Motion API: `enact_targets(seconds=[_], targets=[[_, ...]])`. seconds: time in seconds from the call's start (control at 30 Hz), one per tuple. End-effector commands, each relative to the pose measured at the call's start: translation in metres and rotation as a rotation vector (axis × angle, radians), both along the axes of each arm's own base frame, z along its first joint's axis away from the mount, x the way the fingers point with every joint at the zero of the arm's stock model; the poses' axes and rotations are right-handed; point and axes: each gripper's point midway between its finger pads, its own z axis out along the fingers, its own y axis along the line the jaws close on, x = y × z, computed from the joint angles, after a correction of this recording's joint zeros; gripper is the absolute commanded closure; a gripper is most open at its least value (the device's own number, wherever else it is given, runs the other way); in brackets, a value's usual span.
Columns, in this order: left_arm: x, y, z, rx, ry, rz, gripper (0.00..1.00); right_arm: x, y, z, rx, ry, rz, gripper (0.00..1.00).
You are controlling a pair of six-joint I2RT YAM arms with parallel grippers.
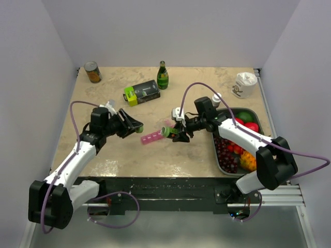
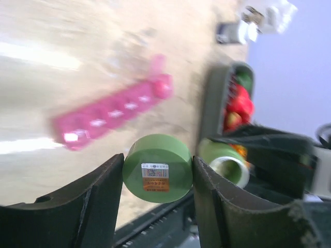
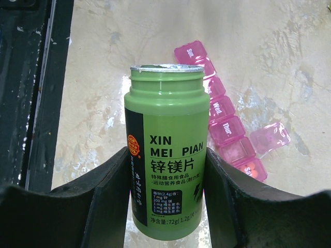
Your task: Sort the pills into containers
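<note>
I will move my left gripper to the left in the top view, turn to point down, and lower the cap onto the bare table beside the pink strip.
The pink pill-organiser strip [image 1: 151, 137] lies on the table between my two grippers; it also shows in the left wrist view [image 2: 111, 111] and the right wrist view [image 3: 227, 121]. The lid next to the end one [image 3: 269, 137] is flipped open, and orange pills [image 3: 252, 168] lie in the end compartment. My right gripper [image 1: 175, 133] [image 3: 166, 155] is shut on an uncapped green pill bottle [image 3: 165, 113] [image 1: 166, 131], tilted with its mouth towards the strip. My left gripper [image 1: 135, 125] [image 2: 158, 166] is shut on the bottle's green cap [image 2: 158, 155], held above the table left of the strip.
A grey fruit tray [image 1: 243, 109] stands at the right under the right arm. A black-and-lime box [image 1: 141, 92], a green glass bottle [image 1: 163, 76], a tin can [image 1: 93, 72], a white cup [image 1: 244, 84] and a small white bottle [image 1: 216, 99] stand further back.
</note>
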Motion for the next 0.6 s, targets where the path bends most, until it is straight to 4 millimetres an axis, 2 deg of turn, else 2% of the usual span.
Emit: enact_targets(seconds=[0.0, 0.07, 0.13, 0.17, 0.2, 0.23, 0.27, 0.37, 0.4, 0.43, 0.53, 0.57], targets=[[0.012, 0.056, -0.047, 0.139, 0.051, 0.130, 1.00, 0.007, 0.004, 0.026, 0.067, -0.056, 0.003, 1.00], [0.021, 0.083, -0.065, 0.180, 0.078, 0.214, 1.00, 0.007, 0.003, 0.028, 0.071, -0.060, 0.000, 1.00], [0.026, 0.094, -0.075, 0.211, 0.089, 0.248, 1.00, 0.008, 0.001, 0.028, 0.073, -0.058, -0.004, 1.00], [0.033, 0.115, -0.080, 0.258, 0.091, 0.321, 1.00, 0.009, 0.001, 0.028, 0.074, -0.059, -0.007, 1.00], [0.037, 0.126, -0.087, 0.312, 0.109, 0.353, 1.00, 0.009, 0.001, 0.030, 0.078, -0.063, -0.006, 1.00], [0.041, 0.139, -0.085, 0.390, 0.107, 0.370, 1.00, 0.009, 0.000, 0.030, 0.078, -0.062, -0.008, 1.00], [0.046, 0.162, -0.088, 0.494, 0.114, 0.455, 1.00, 0.009, 0.000, 0.030, 0.079, -0.062, -0.009, 1.00], [0.050, 0.200, -0.090, 0.669, 0.154, 0.572, 1.00, 0.010, -0.001, 0.033, 0.085, -0.065, -0.009, 1.00], [0.049, 0.206, -0.096, 0.700, 0.188, 0.580, 1.00, 0.010, -0.001, 0.032, 0.084, -0.064, -0.010, 1.00], [0.052, 0.208, -0.093, 0.716, 0.198, 0.577, 1.00, 0.009, -0.001, 0.033, 0.086, -0.065, -0.007, 1.00], [0.054, 0.210, -0.100, 0.743, 0.229, 0.563, 0.85, 0.010, -0.002, 0.036, 0.092, -0.072, -0.010, 1.00], [0.054, 0.210, -0.101, 0.745, 0.234, 0.561, 0.76, 0.010, -0.002, 0.037, 0.092, -0.074, -0.011, 1.00]])
